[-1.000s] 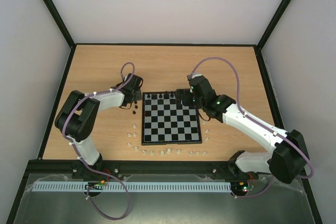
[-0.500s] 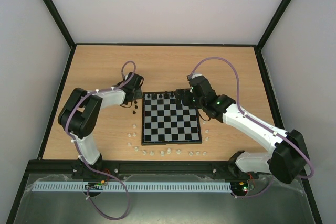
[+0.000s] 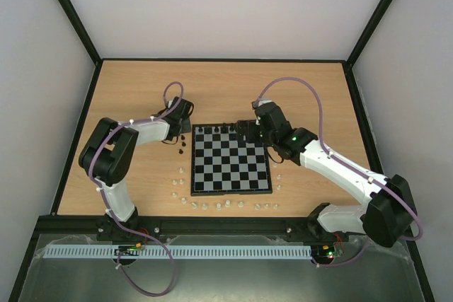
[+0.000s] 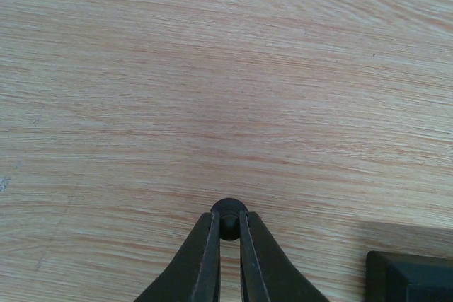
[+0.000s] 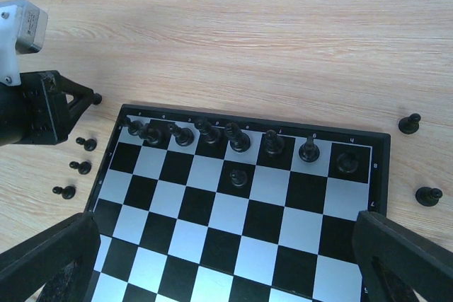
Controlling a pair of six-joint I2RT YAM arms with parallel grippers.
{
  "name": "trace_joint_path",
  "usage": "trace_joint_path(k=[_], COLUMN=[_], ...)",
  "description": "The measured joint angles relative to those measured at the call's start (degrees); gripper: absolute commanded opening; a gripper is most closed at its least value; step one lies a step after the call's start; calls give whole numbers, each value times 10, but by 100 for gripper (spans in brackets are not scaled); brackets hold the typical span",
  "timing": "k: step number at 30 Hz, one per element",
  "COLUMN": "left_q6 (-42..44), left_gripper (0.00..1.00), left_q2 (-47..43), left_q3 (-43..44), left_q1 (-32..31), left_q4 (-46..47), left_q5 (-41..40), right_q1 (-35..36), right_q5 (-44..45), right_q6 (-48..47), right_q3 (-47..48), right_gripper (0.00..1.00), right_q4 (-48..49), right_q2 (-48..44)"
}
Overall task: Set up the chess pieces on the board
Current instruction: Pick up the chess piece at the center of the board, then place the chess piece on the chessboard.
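My left gripper lifts its piece across, to the right in the top view, to the nearer empty square beside the pawn (image 3: 225, 138) next, then lowers and releases it.
My left gripper (image 4: 228, 225) is shut on a small black chess piece (image 4: 228, 209) standing on the wood just left of the board's far left corner (image 4: 410, 277). From above, this gripper (image 3: 182, 132) sits beside the board (image 3: 231, 175). My right gripper (image 5: 226, 259) hovers open over the board (image 5: 212, 211), with nothing between its fingers. Several black pieces (image 5: 239, 139) line the far row, and one pawn (image 5: 238, 176) stands a square in front of them. Loose black pieces lie left (image 5: 81, 167) and right (image 5: 428, 195) of the board.
Small white pieces (image 3: 205, 205) are strung along the board's left and near sides on the wooden table (image 3: 141, 97). Black frame posts and white walls enclose the table. My left gripper's body (image 5: 35, 107) shows beside the board's corner in the right wrist view.
My left gripper has closed on the black piece beside the board's far left corner. The right arm has stayed where it was.
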Motion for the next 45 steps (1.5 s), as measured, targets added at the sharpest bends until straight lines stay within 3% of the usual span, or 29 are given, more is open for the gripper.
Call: trace_joint_path(k=[18,35,45], left_q6=[0,24,47], left_gripper=[2,4,4], left_q2=[-36,-147,-137], left_q3=[12,45,80], left_q1=[-14,-121,-165], left_q4=[-47,-123,-147], left_q5=[-2,38,86], right_q1=[0,0,0], right_q5=[7,62,94], right_q6=[0,2,3], right_q3=[0,-2,-2], right_gripper=[99,99,99], right_q4=[0,-2,-8], right_q2=[-10,-42,-42])
